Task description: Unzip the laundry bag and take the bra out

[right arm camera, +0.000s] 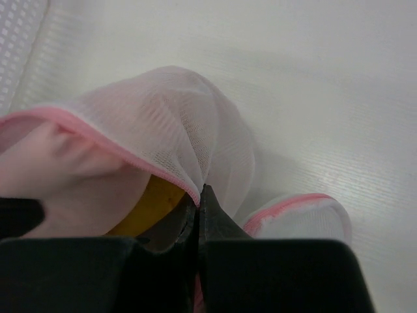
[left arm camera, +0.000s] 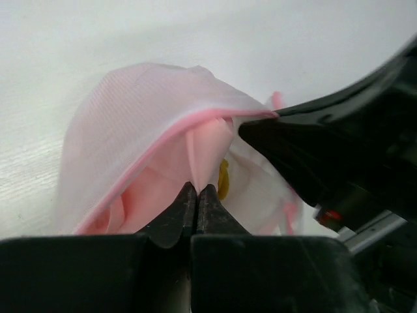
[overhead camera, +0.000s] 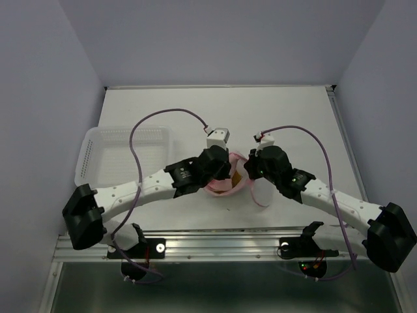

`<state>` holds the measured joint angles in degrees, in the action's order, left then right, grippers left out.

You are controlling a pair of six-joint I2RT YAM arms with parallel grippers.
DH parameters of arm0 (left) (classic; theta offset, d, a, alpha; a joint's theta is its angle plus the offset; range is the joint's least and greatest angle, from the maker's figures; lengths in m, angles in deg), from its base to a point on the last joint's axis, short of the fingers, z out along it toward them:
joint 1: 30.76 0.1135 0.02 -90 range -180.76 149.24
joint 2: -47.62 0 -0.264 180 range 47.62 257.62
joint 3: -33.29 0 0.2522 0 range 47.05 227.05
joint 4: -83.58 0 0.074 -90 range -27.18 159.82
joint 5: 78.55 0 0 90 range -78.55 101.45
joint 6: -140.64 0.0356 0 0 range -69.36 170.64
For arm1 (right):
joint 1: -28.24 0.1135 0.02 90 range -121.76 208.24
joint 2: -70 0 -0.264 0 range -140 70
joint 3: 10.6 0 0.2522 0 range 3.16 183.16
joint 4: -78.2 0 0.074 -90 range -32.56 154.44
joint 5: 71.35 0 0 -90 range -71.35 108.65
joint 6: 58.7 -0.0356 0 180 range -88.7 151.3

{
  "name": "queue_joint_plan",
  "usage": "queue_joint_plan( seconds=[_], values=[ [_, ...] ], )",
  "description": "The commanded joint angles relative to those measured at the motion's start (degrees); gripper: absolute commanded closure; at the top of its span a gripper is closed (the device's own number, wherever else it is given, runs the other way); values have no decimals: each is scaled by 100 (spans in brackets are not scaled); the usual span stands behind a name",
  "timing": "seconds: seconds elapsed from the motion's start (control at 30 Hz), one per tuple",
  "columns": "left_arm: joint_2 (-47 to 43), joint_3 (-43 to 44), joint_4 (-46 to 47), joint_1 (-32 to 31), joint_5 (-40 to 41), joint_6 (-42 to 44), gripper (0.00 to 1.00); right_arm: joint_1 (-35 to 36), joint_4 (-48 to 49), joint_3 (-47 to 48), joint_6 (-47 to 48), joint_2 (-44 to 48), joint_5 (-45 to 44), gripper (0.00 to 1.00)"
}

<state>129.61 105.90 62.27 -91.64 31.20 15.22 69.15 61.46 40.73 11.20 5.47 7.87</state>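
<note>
The white plastic basket is empty, so I will lift my left gripper, move it to the left in the top view, lower it into the basket and let go of the bra.
The laundry bag [overhead camera: 258, 190], white mesh with pink trim, lies between both grippers at the table's near middle. Its mouth is open in the left wrist view [left arm camera: 124, 117]. My left gripper [left arm camera: 197, 189] is shut on a fold of pale pink fabric [left arm camera: 207, 147] inside the mouth, which looks like the bra; a yellow part [left arm camera: 223, 179] shows beside it. My right gripper [right arm camera: 199, 194] is shut on the bag's pink-trimmed mesh edge [right arm camera: 169, 124]. Pink fabric [right arm camera: 65, 176] and the yellow part [right arm camera: 146, 208] show under that edge. From above, the left gripper [overhead camera: 229, 172] and right gripper [overhead camera: 246, 176] nearly meet.
A white plastic basket [overhead camera: 98, 153] stands at the left of the table, its corner in the right wrist view [right arm camera: 16, 39]. The right arm's black body [left arm camera: 339, 150] is close on the right in the left wrist view. A second bag flap [right arm camera: 306, 218] lies on the table.
</note>
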Motion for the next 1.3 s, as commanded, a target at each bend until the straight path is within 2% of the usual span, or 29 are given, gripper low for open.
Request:
queue_joint_plan(
  seconds=[0.0, 0.2, 0.33, 0.57, 0.83, 0.93, 1.0, 1.1, 1.27],
  values=[
    [-1218, -163, 342, 41, -260, 386, 100, -21, 0, 58, 76, -68, -284, 99],
    [-2292, -418, 605, 541, -585, 247, 100, -21, -18, 41, 94, -112, -284, 99],
    [-3100, -489, 632, 1471, -578, 123, 100, -21, -27, 14, 85, -68, -275, 99],
    [-3699, 221, -543, 2413, 344, 430, 100, -21, -36, -65, 76, 2, -231, 99],
    [-3463, 1154, -1853, 3319, 1715, 1098, 100, -21, -36, -82, 94, 72, -152, 99],
    [-3287, 1199, -2153, 3582, 2059, 1274, 100, -21, -36, -109, 103, 99, -152, 99],
    [-3024, 1182, -2478, 3986, 2252, 1336, 100, -21, -36, -135, 103, 134, -143, 99],
    [-2725, 980, -2532, 4698, 2069, 1546, 100, -21, -36, -153, 102, 178, -117, 99],
    [-2180, 391, -1988, 5700, 1621, 1871, 100, -21, -36, -170, 111, 204, -82, 99]
  ],
)
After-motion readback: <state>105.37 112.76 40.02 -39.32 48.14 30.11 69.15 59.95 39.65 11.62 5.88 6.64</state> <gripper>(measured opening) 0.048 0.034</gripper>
